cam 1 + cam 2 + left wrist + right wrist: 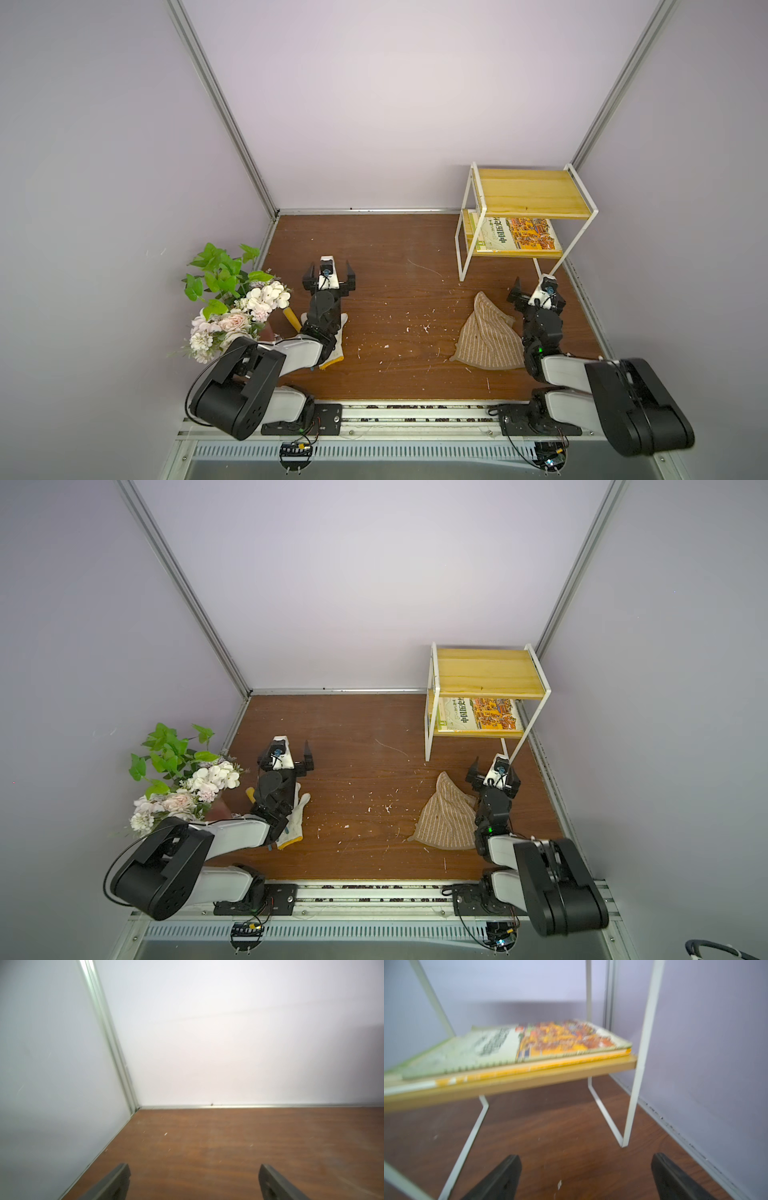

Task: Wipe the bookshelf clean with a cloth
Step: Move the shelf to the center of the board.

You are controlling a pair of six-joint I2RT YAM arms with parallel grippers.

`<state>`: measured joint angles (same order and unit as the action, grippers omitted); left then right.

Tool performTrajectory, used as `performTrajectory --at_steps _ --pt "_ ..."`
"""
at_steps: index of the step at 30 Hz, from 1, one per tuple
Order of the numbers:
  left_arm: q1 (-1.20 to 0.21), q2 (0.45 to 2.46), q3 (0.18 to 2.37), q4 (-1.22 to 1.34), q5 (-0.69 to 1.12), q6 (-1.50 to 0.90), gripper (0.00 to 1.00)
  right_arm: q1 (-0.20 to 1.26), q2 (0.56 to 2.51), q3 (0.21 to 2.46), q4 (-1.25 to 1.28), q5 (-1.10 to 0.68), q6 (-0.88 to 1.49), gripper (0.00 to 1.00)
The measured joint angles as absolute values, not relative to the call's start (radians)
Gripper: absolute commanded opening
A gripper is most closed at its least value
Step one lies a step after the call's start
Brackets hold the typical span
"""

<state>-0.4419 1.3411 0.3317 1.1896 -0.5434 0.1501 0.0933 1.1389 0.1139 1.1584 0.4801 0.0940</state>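
Observation:
My left gripper rises and crosses the table toward the bookshelf (534, 192) next. It closes on the bookshelf's nearest front post between the boards, because that slim post stands clear.
The bookshelf (534, 192) (486, 672), a white metal frame with two yellow boards, stands at the far right corner of the table in both top views. The tan striped cloth (486, 336) (446, 816) lies crumpled on the table in front of it. My right gripper (537, 289) (495, 769) hovers open and empty just right of the cloth, facing the shelf's lower board (529, 1082); its jaws (586, 1158) stand wide over bare wood. My left gripper (329, 270) (284, 752) (194, 1169) is open and empty at the table's left, facing the back wall.
A colourful book (519, 235) (529, 1045) lies on the lower board. A flower bouquet (232, 303) stands at the left edge. A white glove with a yellow cuff (332, 353) lies under my left arm. White crumbs dot the brown table (395, 257). Walls close in on three sides.

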Motion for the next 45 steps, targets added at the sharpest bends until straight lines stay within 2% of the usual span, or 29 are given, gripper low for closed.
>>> performTrajectory --at_steps 2,4,7,9,14,18,22,27,30,34,35,40,45 --pt "-0.529 1.348 0.395 1.186 -0.601 0.169 0.99 0.092 1.011 0.153 1.081 0.468 0.103 1.0" --pt "-0.633 1.378 0.484 1.173 -0.673 0.172 0.99 0.091 0.912 0.178 1.035 0.356 0.102 1.0" --pt "-0.755 1.444 0.607 1.126 -0.723 0.151 0.99 0.094 0.87 0.218 0.995 0.122 0.106 1.0" --pt "-0.822 1.489 0.69 1.059 -0.699 0.112 0.99 0.1 0.878 0.253 0.973 0.046 0.116 1.0" --pt "-0.906 1.684 1.038 0.791 -0.485 -0.06 0.99 0.095 0.853 0.263 0.947 0.169 0.165 0.99" --pt "-0.914 1.857 1.264 0.698 -0.355 -0.134 0.96 0.07 0.805 0.264 0.878 0.279 0.181 0.99" --pt "-0.915 2.051 1.511 0.603 -0.334 -0.141 0.8 0.057 0.784 0.264 0.789 0.332 0.176 0.99" --pt "-0.915 2.238 1.793 0.487 -0.393 -0.114 0.4 0.048 0.778 0.264 0.722 0.385 0.18 0.99" --pt "-0.915 2.244 1.801 0.487 -0.409 -0.141 0.26 0.038 0.78 0.264 0.692 0.422 0.192 0.99" --pt "-0.93 2.185 1.685 0.556 -0.406 -0.177 0.07 0.017 0.801 0.264 0.677 0.461 0.212 0.99" --pt "-0.932 2.167 1.655 0.572 -0.413 -0.123 0.02 0.013 0.808 0.264 0.676 0.464 0.214 0.99" --pt "-0.93 2.085 1.54 0.595 -0.457 -0.058 0.0 0.005 0.825 0.264 0.685 0.464 0.186 0.99" --pt "-0.931 1.975 1.356 0.686 -0.48 -0.021 0.0 0.004 0.859 0.306 0.686 0.377 0.101 0.97"
